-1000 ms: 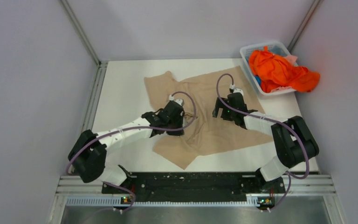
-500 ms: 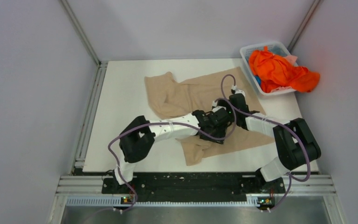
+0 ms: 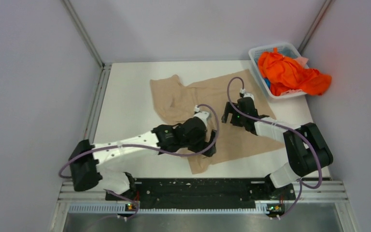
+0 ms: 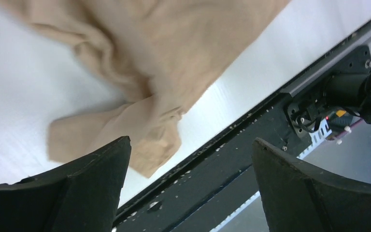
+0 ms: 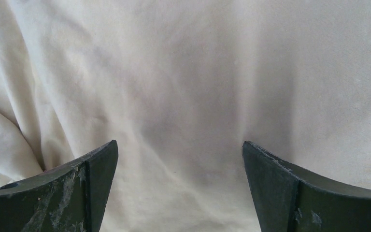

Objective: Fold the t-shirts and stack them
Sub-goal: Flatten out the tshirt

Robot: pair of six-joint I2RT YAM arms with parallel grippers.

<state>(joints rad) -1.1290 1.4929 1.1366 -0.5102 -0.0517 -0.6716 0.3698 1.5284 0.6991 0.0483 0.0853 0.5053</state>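
Note:
My left gripper moves down and left in the top view onto the corner's fold (image 3: 202, 163) (image 4: 147, 127) next. The t-shirt's crumpled near corner lies folded beyond one gripper finger.
A beige-tan t-shirt (image 3: 200, 94) lies spread over the middle of the table, its near-left part folded over toward the right. My left gripper (image 3: 211, 146) hovers open over the shirt's near edge. In the left wrist view the left gripper (image 4: 191, 141) has nothing between its fingers, and a crumpled corner of the beige shirt (image 4: 140, 125) lies beyond the left finger. My right gripper (image 3: 227, 115) stands open just over the shirt's right half. In the right wrist view the beige cloth (image 5: 183, 72) fills the frame behind the wide jaws of the right gripper (image 5: 179, 143). Orange t-shirts (image 3: 290, 72) are heaped in the basket.
A white lattice basket (image 3: 266, 49) stands at the back right corner, with orange cloth spilling over its right rim. A black rail (image 4: 251, 145) runs along the table's near edge. Grey walls close in the table on the left, back and right.
My left gripper carried the shirt's near-left part over to the right, opened and let it go, then drew back up and to the left. The right gripper barely moved.

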